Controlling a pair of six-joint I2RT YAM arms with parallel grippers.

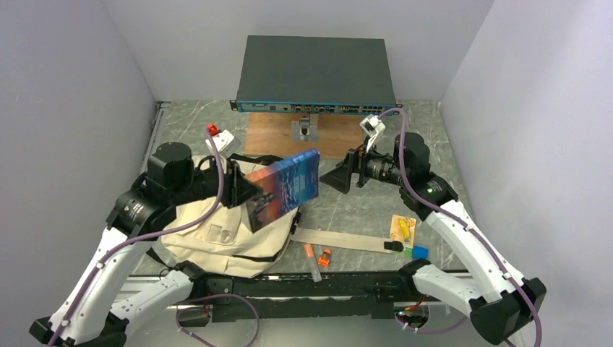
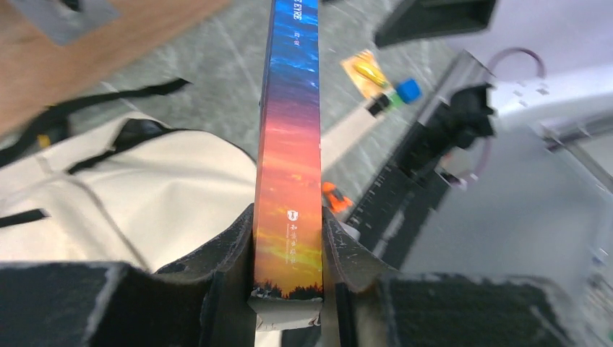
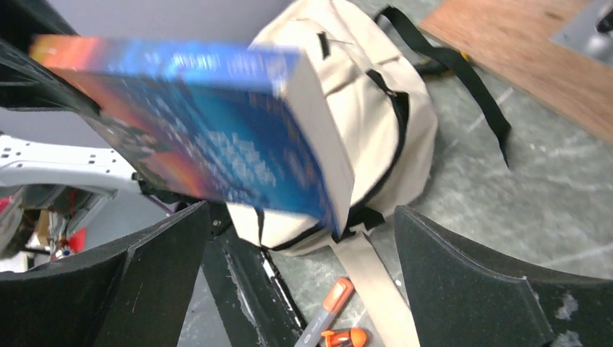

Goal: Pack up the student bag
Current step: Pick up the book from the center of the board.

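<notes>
I will turn the open fingers of my right gripper next and move them onto the book's blue end (image 1: 309, 176) (image 3: 305, 137), since that end sticks out free of my left gripper.
The student bag (image 1: 217, 233) is a beige canvas backpack with black zippers, lying flat at the near left of the table. It shows in both wrist views too (image 2: 144, 202) (image 3: 372, 108). My left gripper (image 1: 248, 192) is shut on a thick book (image 1: 286, 185) with a blue-and-orange cover, holding it in the air over the bag's right side. In the left wrist view the book's spine (image 2: 289, 144) stands clamped between both pads (image 2: 288, 249). My right gripper (image 1: 340, 178) is open just right of the book. Its jaws (image 3: 303, 249) stand wide with nothing between them, facing the book (image 3: 209, 137).
A beige strap (image 1: 340, 239) trails right from the bag. Beside it lie an orange-tipped cutter (image 3: 336, 298), a small orange item (image 1: 324, 257), a yellow packet (image 1: 403, 228) and a blue block (image 1: 418, 252). A network switch (image 1: 314, 72) and a wooden board (image 1: 278, 136) stand at the back.
</notes>
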